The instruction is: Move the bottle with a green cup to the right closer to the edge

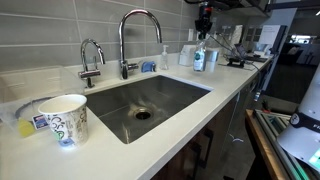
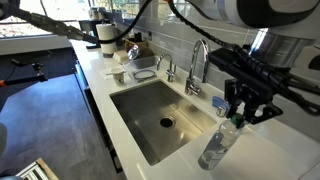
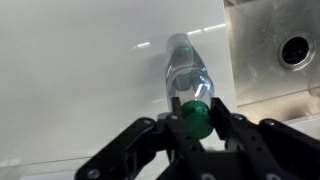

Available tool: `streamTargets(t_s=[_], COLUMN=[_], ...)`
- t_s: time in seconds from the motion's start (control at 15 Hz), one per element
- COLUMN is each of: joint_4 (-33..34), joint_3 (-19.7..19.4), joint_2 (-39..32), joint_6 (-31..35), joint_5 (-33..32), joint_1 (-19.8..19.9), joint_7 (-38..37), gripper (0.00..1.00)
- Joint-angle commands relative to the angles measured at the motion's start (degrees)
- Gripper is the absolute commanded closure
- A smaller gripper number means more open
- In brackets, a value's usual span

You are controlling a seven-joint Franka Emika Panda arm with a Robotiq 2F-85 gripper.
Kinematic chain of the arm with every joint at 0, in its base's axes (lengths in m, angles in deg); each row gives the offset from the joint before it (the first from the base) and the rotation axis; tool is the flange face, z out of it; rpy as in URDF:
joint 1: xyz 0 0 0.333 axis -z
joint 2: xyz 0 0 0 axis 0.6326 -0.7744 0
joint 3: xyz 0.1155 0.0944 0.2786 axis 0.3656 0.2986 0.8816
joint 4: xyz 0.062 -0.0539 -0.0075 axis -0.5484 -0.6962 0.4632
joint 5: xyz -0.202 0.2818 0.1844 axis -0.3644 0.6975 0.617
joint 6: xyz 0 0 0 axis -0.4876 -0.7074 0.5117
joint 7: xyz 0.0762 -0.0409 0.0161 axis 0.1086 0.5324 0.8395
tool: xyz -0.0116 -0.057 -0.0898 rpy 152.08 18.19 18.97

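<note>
My gripper has the leaning bottle with its green cap between my fingers, so next I need to lower my gripper a little and bring the green cap over toward the bottle's base (image 3: 179,43) before I open.
The bottle with a green cap (image 3: 185,72) is small and see-through. It hangs just above the off-white countertop beside the sink in both exterior views (image 1: 205,60) (image 2: 217,148), leaning a little. My gripper (image 3: 197,120) comes down from above, and its fingers are shut on both sides of the green cap. The gripper also shows in both exterior views (image 2: 238,113) (image 1: 204,28). The counter's straight front edge (image 1: 225,105) runs along the near side of the sink.
The steel sink (image 1: 145,105) (image 2: 160,120) fills the middle of the counter, with two faucets (image 1: 140,20) (image 1: 92,50) behind it. A white patterned paper cup (image 1: 67,118) stands at one end. A slim soap bottle (image 1: 163,58) and several containers (image 2: 105,35) stand along the wall.
</note>
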Motion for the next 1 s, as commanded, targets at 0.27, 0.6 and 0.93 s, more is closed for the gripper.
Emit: streamTargets(t_s=[0.27,0.6,0.93], joint_4=[-12.1,-15.0,-15.0], joint_3=[0.1,0.0,0.1], joint_2=[6.4,7.3,8.6], joint_6=[11.0,13.4,11.9], joint_5=[-2.6,-3.3,-5.2], joint_1=[-2.8,-3.6,-4.3], joint_7=[3.6,4.3,4.3], gripper=[0.91,0.91,0.25])
